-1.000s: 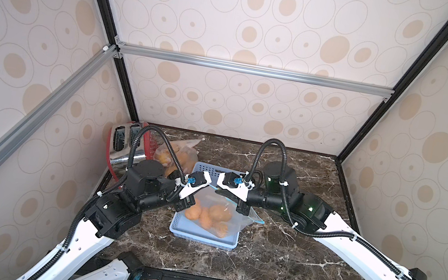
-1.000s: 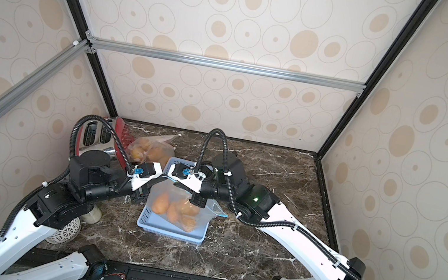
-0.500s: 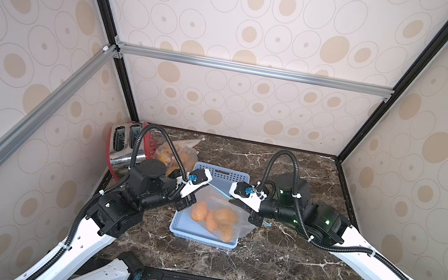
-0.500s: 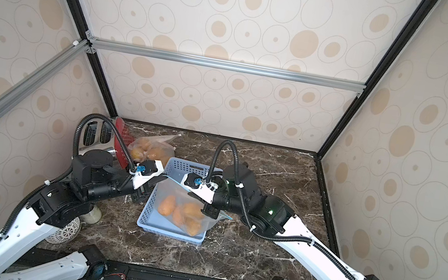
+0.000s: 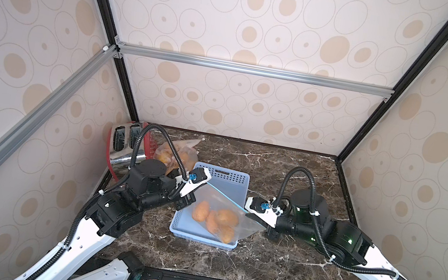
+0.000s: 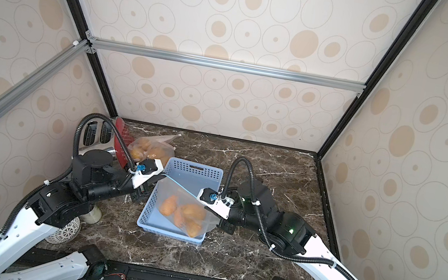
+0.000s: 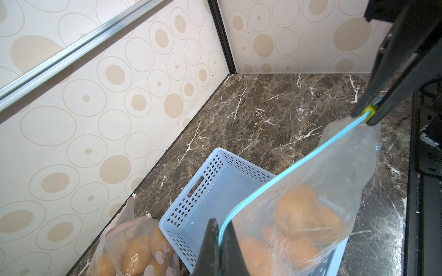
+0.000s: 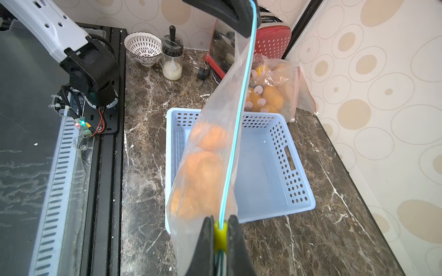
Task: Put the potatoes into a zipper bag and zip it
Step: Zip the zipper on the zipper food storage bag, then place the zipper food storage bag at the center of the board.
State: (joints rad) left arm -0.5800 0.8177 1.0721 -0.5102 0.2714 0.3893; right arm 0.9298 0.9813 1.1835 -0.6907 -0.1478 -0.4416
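Only the short end of the zip strip (image 8: 220, 261) remains past the yellow slider, so my right gripper will next move onto that end, away from my left gripper, and release.
A clear zipper bag (image 5: 223, 209) with a blue zip strip hangs stretched between both grippers over a blue basket (image 5: 229, 176), as both top views show. Several orange potatoes (image 5: 215, 218) sit in its lower part. My left gripper (image 7: 220, 239) is shut on one end of the zip strip. At the other end, my right gripper (image 8: 220, 229) is shut on the yellow slider (image 8: 220, 233). The strip runs as one taut line between them. In a top view the left gripper (image 6: 162, 175) is at the basket's left rim and the right gripper (image 6: 199, 200) at its right.
A second bag of potatoes (image 5: 179, 154) lies behind the basket beside a red and silver toaster (image 5: 125, 142). A patterned bowl (image 8: 143, 47) and a glass jar (image 8: 172, 59) stand at the front left. Walls close in the marble counter (image 5: 288, 174).
My right gripper has slid right along the zip strip, away from the left gripper, drawing the bag's top out taut. The left gripper has hardly moved.
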